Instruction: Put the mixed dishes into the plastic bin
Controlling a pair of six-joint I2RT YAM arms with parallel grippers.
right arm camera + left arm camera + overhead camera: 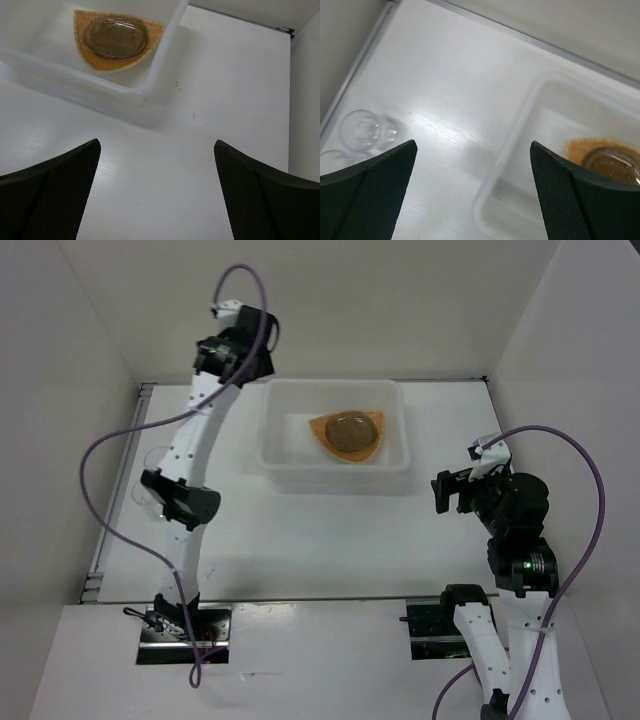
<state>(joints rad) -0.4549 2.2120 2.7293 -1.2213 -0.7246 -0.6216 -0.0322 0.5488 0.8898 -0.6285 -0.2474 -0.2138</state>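
The robot's left gripper will next move down toward the farther cup, below and to the left in the top view, onto its bin-side rim (167,453) (380,133), clear of the rail.
The white plastic bin (335,472) stands at the table's middle back. Inside it lies the orange woven tray (322,430) with a grey-brown saucer (352,433) on top; both also show in the right wrist view, tray (107,64) and saucer (115,36). Two clear tumbler cups (365,131) rest on the table at the far left, faint in the top view (152,462). My left gripper (232,358) is open and empty, high over the table left of the bin. My right gripper (452,492) is open and empty, right of the bin.
White enclosure walls stand on the left, back and right. A metal rail (120,490) runs along the table's left edge, close to the cups. The left arm's elbow (180,500) hangs over the table beside the cups.
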